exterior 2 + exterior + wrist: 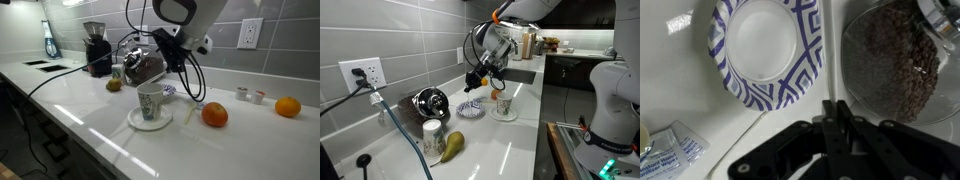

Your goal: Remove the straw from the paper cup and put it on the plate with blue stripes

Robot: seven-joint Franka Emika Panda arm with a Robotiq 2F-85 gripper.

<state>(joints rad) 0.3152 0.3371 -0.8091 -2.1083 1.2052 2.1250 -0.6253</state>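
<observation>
I should next move my gripper down to the striped rim facing the glass jar (813,52) and let go of the straw (833,90) there, because my gripper still holds it well above the plate.
My gripper (835,104) is shut, and a thin pale straw (833,90) sticks out from between its fingertips. In the wrist view it hangs over the counter between the plate with blue stripes (740,82) and a glass jar of coffee beans (895,60). In both exterior views the gripper (480,77) (166,62) is above and beside the plate with blue stripes (470,109) (169,91). The paper cup (503,103) (150,101) stands on a plain white saucer (504,116) (150,122). No straw shows in the cup.
A pear (453,145) and an upside-down paper cup (432,134) stand near the jar of coffee beans. An orange and an apple (214,114) (288,106) lie beyond the cup. A coffee grinder (97,50) stands by the wall. Sachets (670,150) lie near the plate. Cables hang from the arm.
</observation>
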